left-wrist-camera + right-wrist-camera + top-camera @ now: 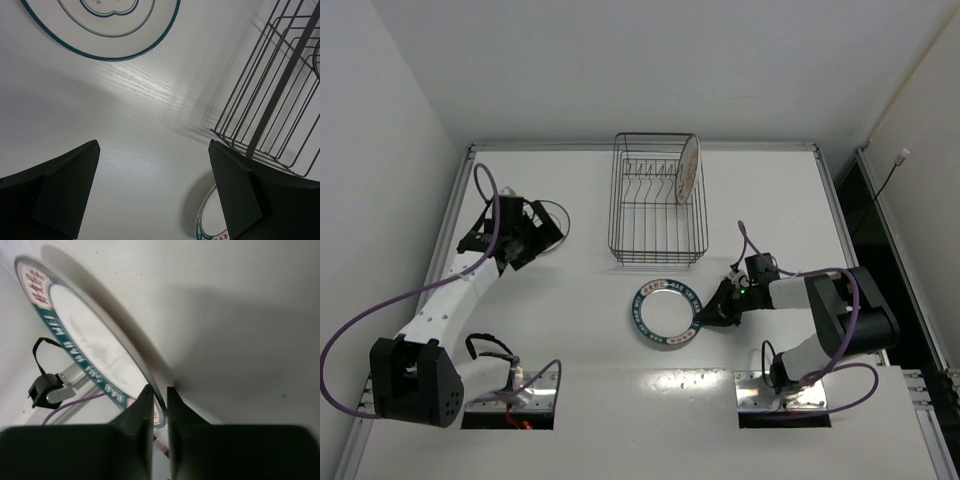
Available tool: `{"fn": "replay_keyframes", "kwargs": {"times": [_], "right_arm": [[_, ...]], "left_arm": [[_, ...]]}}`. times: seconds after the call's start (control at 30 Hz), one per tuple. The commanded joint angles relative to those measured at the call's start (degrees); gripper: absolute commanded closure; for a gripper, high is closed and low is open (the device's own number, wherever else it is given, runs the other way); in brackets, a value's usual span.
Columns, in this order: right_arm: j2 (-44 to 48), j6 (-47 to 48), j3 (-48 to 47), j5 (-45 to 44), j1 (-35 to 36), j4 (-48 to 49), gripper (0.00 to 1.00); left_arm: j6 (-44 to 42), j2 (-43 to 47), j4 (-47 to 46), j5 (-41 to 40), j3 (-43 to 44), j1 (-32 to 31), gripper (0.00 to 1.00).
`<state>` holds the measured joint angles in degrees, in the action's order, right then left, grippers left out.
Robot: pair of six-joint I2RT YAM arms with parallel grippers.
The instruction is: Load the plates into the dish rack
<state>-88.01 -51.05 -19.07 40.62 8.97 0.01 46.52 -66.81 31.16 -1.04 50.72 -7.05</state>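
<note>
The free slot beside the sunburst plate is outward of my right gripper. So my right gripper lifts outward next, lowers the plate in on edge and releases.
The teal-rimmed plate (666, 312) is held just above the table in front of the dish rack (658, 212). My right gripper (708, 312) is shut on that plate's right rim; the right wrist view shows the rim (100, 355) pinched between the two fingers. The sunburst plate (687, 168) stands on edge in the rack's right side. The ringed plate (552, 222) lies at the left, mostly hidden under my left gripper (523, 240), which is open and empty. In the left wrist view the ringed plate (100, 25) is at the top and the rack (280, 90) at the right.
The rack's upright prongs (645, 170) fill its left and middle part. Raised table edges run along the left (460, 210) and right (832, 210). A purple cable (380, 310) loops off the left arm.
</note>
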Motion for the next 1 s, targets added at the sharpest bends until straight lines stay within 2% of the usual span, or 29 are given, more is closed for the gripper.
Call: {"fn": "replay_keyframes", "kwargs": {"times": [0.0,0.07,0.1,0.17,0.2,0.3,0.33,0.4,0.47,0.5,0.53,0.6,0.63,0.7,0.73,0.8,0.87,0.97], "right_arm": [[1.8,2.9,0.9,-11.6,0.8,-3.8,1.0],[5.6,4.5,-0.8,-12.4,0.8,-9.0,1.0],[7.9,6.7,-1.6,-13.4,0.8,-15.6,1.0],[14.9,9.5,-4.9,-13.9,1.4,-22.7,1.0],[17.2,12.3,-6.6,-13.9,2.6,-30.5,1.0],[27.2,15.6,-15.0,-17.1,5.0,-42.9,1.0],[29.5,16.9,-20.3,-18.9,5.7,-50.6,1.0],[34.2,17.7,-27.3,-20.7,6.4,-57.5,1.0],[34.2,18.3,-39.9,-23.3,6.4,-63.8,1.0],[33.5,18.3,-44.5,-24.5,6.4,-65.1,1.0],[30.3,18.3,-53.7,-27.7,6.4,-65.9,1.0],[25.9,18.3,-62.1,-31.3,6.4,-65.1,1.0],[23.3,18.3,-70.0,-36.5,6.4,-63.7,1.0],[15.1,17.0,-79.1,-43.0,6.4,-61.9,1.0],[12.2,16.3,-81.6,-49.0,7.0,-60.0,1.0],[3.5,16.3,-89.0,-54.1,7.6,-57.4,1.0],[-4.9,17.6,-97.1,-58.9,9.0,-55.8,1.0],[-12.4,19.0,-106.0,-63.1,10.2,-54.4,1.0]], "left_arm": [[-0.6,2.6,-0.7,0.2,-0.4,-0.3,0.11],[-0.6,3.2,-0.7,0.2,-0.4,-0.3,0.11],[-0.6,3.2,-0.7,0.2,-0.4,-0.3,0.11],[-0.6,4.2,-0.7,0.2,-0.9,-0.9,0.11],[-0.6,4.2,-0.7,-0.4,-0.9,-1.5,0.11],[0.0,5.4,-1.3,-0.4,-1.4,-2.8,0.11],[0.0,5.4,-1.3,-0.4,-1.4,-2.8,0.11],[-0.9,6.5,-1.3,-1.6,-0.9,-4.2,0.11],[-2.6,7.2,-0.5,-4.6,-0.1,-5.6,0.11],[-4.5,7.7,-0.5,-6.2,-0.1,-6.6,0.11],[-5.6,8.9,-1.7,-9.1,-0.1,-8.6,0.11],[-7.8,10.4,-2.2,-10.8,-0.7,-10.4,0.11],[-9.7,11.1,-2.2,-11.3,-1.2,-11.1,0.11],[-10.6,12.9,-1.7,-12.3,-1.2,-11.8,0.11],[-11.1,13.5,-0.8,-13.0,-1.8,-11.8,0.1],[-11.1,14.3,-0.1,-13.7,-1.9,-11.8,0.09],[-11.1,14.9,1.3,-13.7,-1.9,-11.8,0.07],[-11.7,15.6,1.3,-13.7,-1.3,-12.4,0.05]]}}
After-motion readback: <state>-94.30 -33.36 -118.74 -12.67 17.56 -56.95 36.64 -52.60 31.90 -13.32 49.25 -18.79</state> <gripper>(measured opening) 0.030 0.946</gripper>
